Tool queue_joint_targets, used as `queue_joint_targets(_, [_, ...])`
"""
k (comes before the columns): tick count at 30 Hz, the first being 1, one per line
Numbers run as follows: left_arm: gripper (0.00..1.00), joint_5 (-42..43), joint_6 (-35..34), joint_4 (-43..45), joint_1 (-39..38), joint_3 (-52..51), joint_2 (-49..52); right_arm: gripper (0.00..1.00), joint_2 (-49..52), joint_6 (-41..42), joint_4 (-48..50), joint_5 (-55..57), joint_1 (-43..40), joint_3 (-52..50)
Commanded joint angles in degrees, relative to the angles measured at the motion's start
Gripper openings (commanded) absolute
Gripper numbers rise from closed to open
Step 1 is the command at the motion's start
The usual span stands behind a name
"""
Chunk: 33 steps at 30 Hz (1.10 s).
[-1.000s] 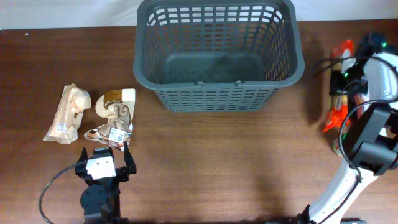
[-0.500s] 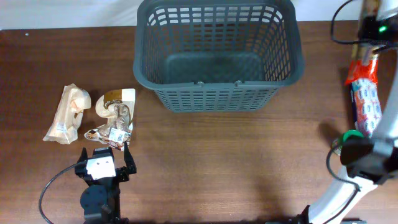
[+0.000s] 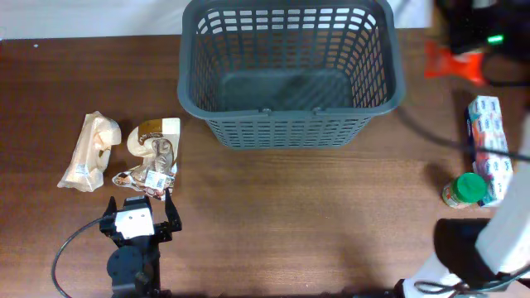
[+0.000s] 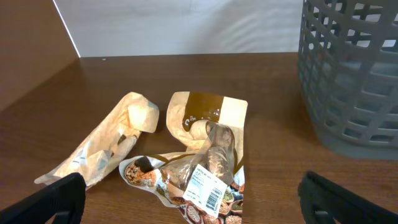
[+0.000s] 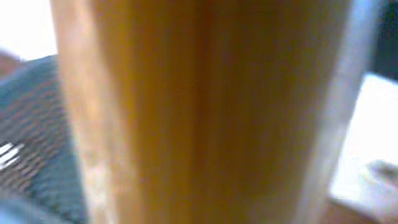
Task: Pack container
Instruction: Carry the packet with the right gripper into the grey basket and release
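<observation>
Next, the right gripper moves across the basket's rim and down to release the packet (image 3: 450, 64) over the basket's empty bottom, which lies to its left in the overhead view.
The large dark grey basket (image 3: 290, 124) stands at the back middle of the table, with nothing inside; its slotted wall shows in the left wrist view (image 4: 354, 74). My right gripper (image 3: 474, 45) is raised just right of the basket's far right corner and is shut on an orange-red packet (image 3: 450, 64). That packet fills the right wrist view (image 5: 205, 112) as a blur, with the basket rim to its left (image 5: 25, 124). My left gripper (image 3: 141, 217) is open and empty, low at the front left, just short of a clear printed bag (image 4: 199, 180).
At the left lie a cream bag (image 3: 89, 153) and a brown-and-cream printed pouch (image 3: 153, 134) with a clear part (image 3: 147, 175). At the right edge are a blue-and-white box (image 3: 489, 141) and a green-lidded jar (image 3: 465, 190).
My right arm has lifted the orange-red packet off the table at the right and carried it back and leftward toward the basket. The left arm has not moved.
</observation>
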Motion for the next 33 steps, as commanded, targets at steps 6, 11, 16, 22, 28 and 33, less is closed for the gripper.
queue_joint_targets(6, [0.99, 0.59, -0.57, 0.02, -0.17, -0.28, -0.33, 0.04, 2.84, -21.64, -4.07, -2.40, 15.08, 0.96])
queue_joint_targets(11, [0.99, 0.59, -0.57, 0.00, -0.17, -0.28, -0.33, 0.04, 6.25, -26.25, -9.29, -2.10, 15.45, 0.74])
queue_joint_targets(16, [0.99, 0.59, -0.57, 0.02, -0.17, -0.28, -0.33, 0.04, 10.58, -29.64, -11.17, -2.36, 15.21, 0.35])
queue_joint_targets(22, [0.99, 0.59, -0.57, 0.02, -0.17, -0.28, -0.33, 0.04, 17.20, -32.11, -11.13, -3.21, 15.21, 0.00])
queue_joint_targets(28, [0.99, 0.59, -0.57, 0.02, -0.17, -0.28, -0.33, 0.04, 26.08, -32.39, -12.50, -3.80, 15.21, -0.02])
queue_joint_targets(33, [0.99, 0.59, -0.57, 0.00, -0.17, -0.28, -0.33, 0.04, 30.97, -32.83, -15.08, -4.81, 15.21, -0.02])
